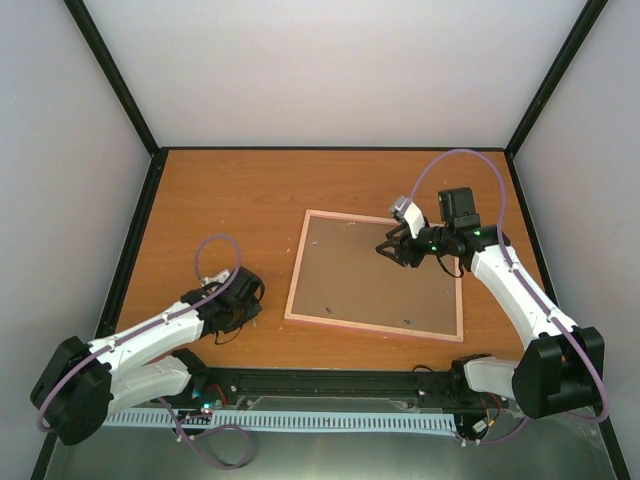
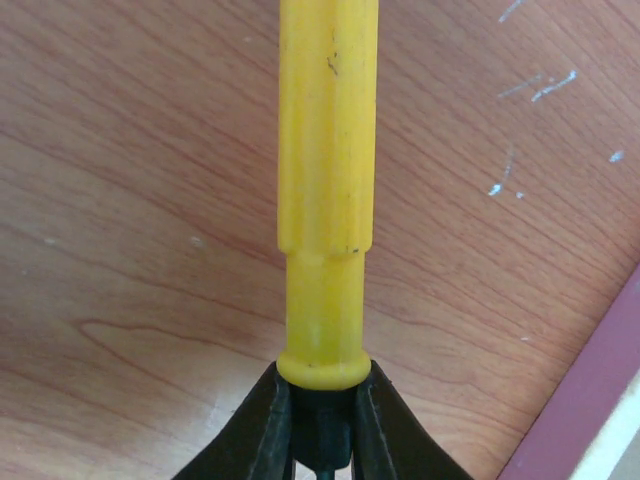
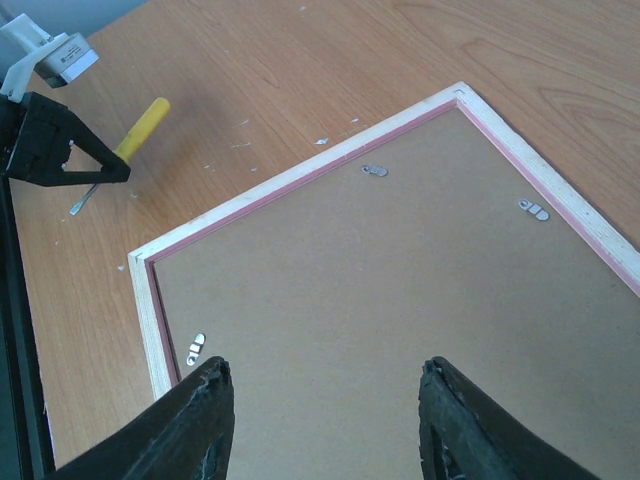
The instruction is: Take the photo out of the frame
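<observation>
I will next lower my left gripper a little and let go of the yellow-handled screwdriver point(image 2: 328, 200) onto the bare wood beside the frame, because that open spot is just below its fingers.
The frame point(image 1: 372, 324) lies face down on the table, its pale pink edge point(image 3: 300, 175) around a brown backing board point(image 3: 400, 280). The photo is hidden under that board. My right gripper point(image 3: 325, 375) hovers open over the board's right part point(image 1: 392, 250), nothing between its fingers. My left gripper point(image 1: 245, 295) sits left of the frame, shut on a yellow-handled screwdriver point(image 2: 328, 200). The right wrist view also shows the screwdriver point(image 3: 142, 127), pointing down at the table. A straight side of the frame point(image 2: 590, 400) shows at the lower right of the left wrist view.
Small metal turn tabs point(image 3: 374, 170) point(image 3: 534, 209) point(image 3: 195, 348) sit along the inside of the frame on the backing board. The wooden table point(image 1: 230, 210) is ringed by a black rail and white walls.
</observation>
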